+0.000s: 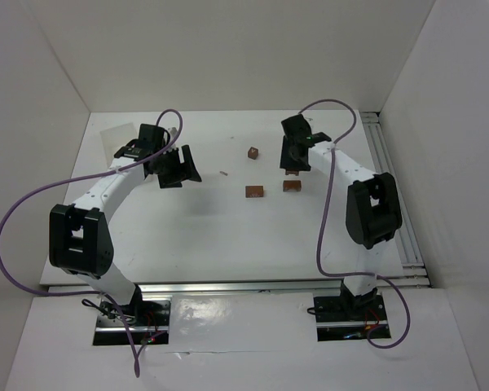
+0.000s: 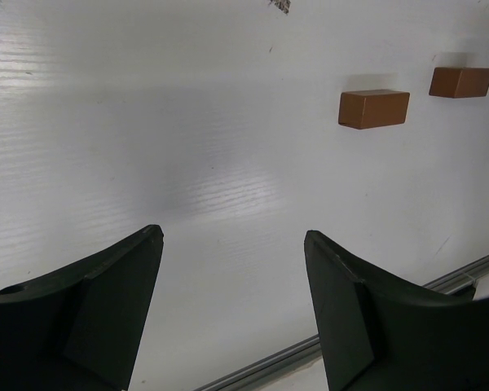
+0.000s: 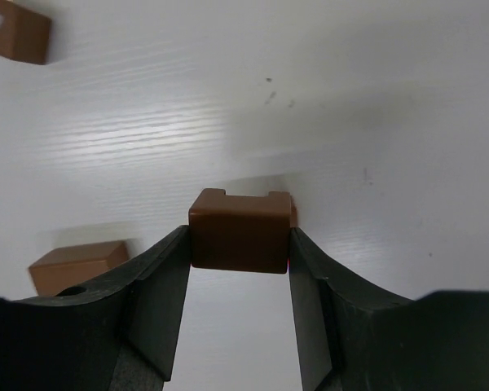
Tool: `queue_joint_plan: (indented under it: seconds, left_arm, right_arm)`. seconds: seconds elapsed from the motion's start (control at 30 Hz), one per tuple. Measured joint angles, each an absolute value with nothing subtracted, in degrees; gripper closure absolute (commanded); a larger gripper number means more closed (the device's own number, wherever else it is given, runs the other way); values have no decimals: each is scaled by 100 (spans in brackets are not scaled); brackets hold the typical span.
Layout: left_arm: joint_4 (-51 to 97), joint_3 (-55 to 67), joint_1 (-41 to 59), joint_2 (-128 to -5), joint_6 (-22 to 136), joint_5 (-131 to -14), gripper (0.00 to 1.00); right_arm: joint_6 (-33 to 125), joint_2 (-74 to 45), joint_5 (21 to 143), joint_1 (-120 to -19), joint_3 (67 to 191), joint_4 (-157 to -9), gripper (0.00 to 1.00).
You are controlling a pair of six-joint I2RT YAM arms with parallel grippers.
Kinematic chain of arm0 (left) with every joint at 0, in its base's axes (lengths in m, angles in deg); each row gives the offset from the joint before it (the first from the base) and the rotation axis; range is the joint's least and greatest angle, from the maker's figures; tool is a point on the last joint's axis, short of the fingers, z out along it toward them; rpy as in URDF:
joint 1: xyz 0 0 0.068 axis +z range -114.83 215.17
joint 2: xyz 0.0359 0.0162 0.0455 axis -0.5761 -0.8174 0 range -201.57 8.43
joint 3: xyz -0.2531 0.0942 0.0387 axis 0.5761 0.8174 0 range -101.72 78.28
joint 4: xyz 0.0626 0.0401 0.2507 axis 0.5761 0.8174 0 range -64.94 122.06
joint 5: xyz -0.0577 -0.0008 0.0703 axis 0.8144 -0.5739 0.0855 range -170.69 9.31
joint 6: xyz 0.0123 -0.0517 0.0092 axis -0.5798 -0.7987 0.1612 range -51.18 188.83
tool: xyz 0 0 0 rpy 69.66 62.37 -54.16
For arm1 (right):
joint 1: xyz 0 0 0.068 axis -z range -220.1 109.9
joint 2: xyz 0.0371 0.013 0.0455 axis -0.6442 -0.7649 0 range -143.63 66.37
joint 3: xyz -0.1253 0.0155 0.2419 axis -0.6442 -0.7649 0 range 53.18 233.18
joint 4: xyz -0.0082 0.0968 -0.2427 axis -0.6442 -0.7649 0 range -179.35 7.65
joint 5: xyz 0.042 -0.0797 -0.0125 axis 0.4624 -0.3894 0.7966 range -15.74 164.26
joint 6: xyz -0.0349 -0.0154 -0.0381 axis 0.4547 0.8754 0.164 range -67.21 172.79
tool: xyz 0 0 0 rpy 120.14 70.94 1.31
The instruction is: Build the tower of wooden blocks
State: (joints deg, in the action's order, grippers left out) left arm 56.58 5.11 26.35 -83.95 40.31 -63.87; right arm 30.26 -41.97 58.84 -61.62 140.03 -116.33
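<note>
My right gripper's block will go back and down onto the brick's top next, nearer my base.
My right gripper is shut on a reddish-brown notched wood block and holds it just above the white table; in the top view this gripper is at the centre right. A short brick lies just in front of it, another brick lies to its left, and a small cube sits further back. All three lie singly on the table. My left gripper is open and empty, well left of the blocks. Its wrist view shows two bricks beyond its gripper.
A tiny brown sliver lies between the two grippers. White walls enclose the table on three sides. A metal rail runs along the right edge and another along the near edge. Purple cables loop over both arms.
</note>
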Motion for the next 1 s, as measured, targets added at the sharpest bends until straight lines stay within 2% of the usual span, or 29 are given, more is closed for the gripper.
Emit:
queue_joint_plan:
  seconds: [0.4,1.0]
  left_arm:
    - [5645,531,2635,-8395,4029,-6385,18]
    - [5643,531,2635,-8395,4029,-6385,18]
  right_arm:
    - [3153,-4004,6142,-5882,13371,-11602,48]
    - [3234,-4004,6411,-5882,13326,-11467,46]
